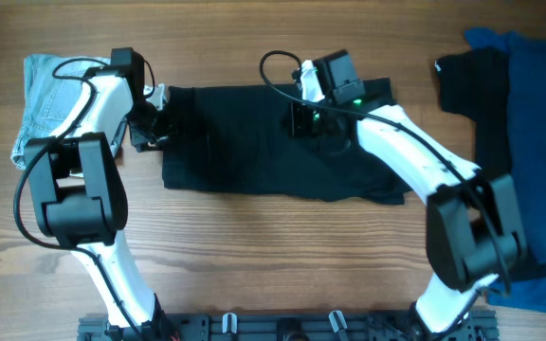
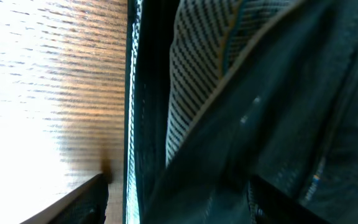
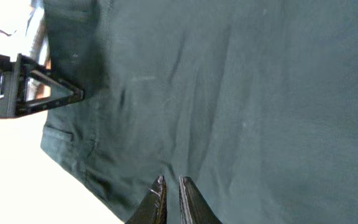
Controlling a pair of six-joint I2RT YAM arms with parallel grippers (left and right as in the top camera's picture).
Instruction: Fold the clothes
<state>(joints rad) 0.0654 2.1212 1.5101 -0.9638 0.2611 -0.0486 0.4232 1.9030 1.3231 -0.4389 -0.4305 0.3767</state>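
Next, my left gripper nudges to the right in the overhead view and closes on both layers, since the garment's waistband lies between its spread fingers.
A black garment (image 1: 254, 142) lies spread flat across the middle of the table. My left gripper (image 1: 152, 121) is at its left edge. In the left wrist view its fingers (image 2: 176, 202) are wide apart, one over bare wood and one over the cloth, with the garment's waistband (image 2: 133, 112) between them. My right gripper (image 1: 301, 118) is over the garment's upper middle. In the right wrist view its fingertips (image 3: 171, 185) are nearly together, just above or on the dark cloth (image 3: 241, 93), with nothing clearly pinched.
Folded light blue jeans (image 1: 45, 95) lie at the far left. A pile of blue and black clothes (image 1: 524, 142) covers the right side. The left gripper also shows in the right wrist view (image 3: 23, 93). Bare wood (image 1: 273, 256) lies in front of the garment.
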